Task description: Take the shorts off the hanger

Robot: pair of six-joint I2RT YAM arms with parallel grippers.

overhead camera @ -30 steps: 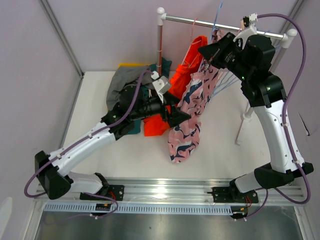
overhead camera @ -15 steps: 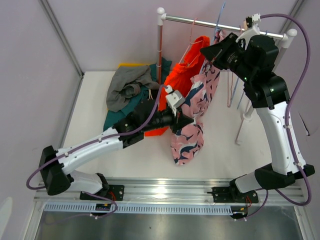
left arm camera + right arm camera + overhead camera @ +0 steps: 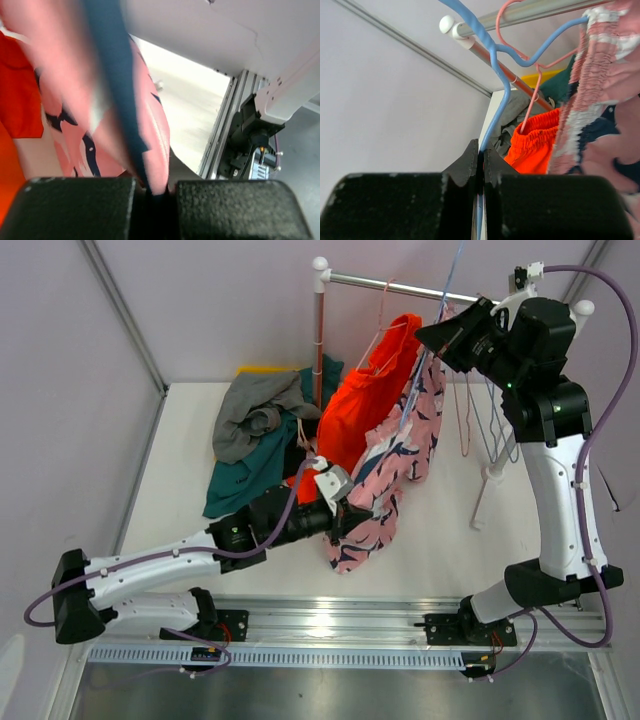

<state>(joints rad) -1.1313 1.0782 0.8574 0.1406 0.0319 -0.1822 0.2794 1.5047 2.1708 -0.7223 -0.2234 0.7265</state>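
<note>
My right gripper moves down to seat the blue hanger's hook and releases next, since the metal bar (image 3: 430,291) (image 3: 540,12) lies outward of it, with the hook raised above the bar.
The pink shorts with a navy pattern (image 3: 395,465) hang slanted from a blue hanger (image 3: 447,292) by the rack. My left gripper (image 3: 352,520) is low over the table, shut on their lower hem; the left wrist view shows pink fabric (image 3: 150,130) pinched between the pads at the left gripper (image 3: 155,197). My right gripper (image 3: 430,337) is up at the rail, shut on the blue hanger's wire (image 3: 497,75), which runs between the closed jaws of the right gripper (image 3: 481,150). Orange shorts (image 3: 365,405) hang on a pink hanger (image 3: 530,100).
Grey shorts (image 3: 255,410) and teal shorts (image 3: 250,465) lie heaped on the table at the back left. The rack's metal rail (image 3: 400,282) and its red-and-white post (image 3: 320,330) stand behind. Bare hangers (image 3: 470,410) dangle at the right beside the white post (image 3: 490,475).
My left gripper closed on the pink shorts' hem and drew it down toward the near edge. My right gripper moved up and right with the blue hanger.
</note>
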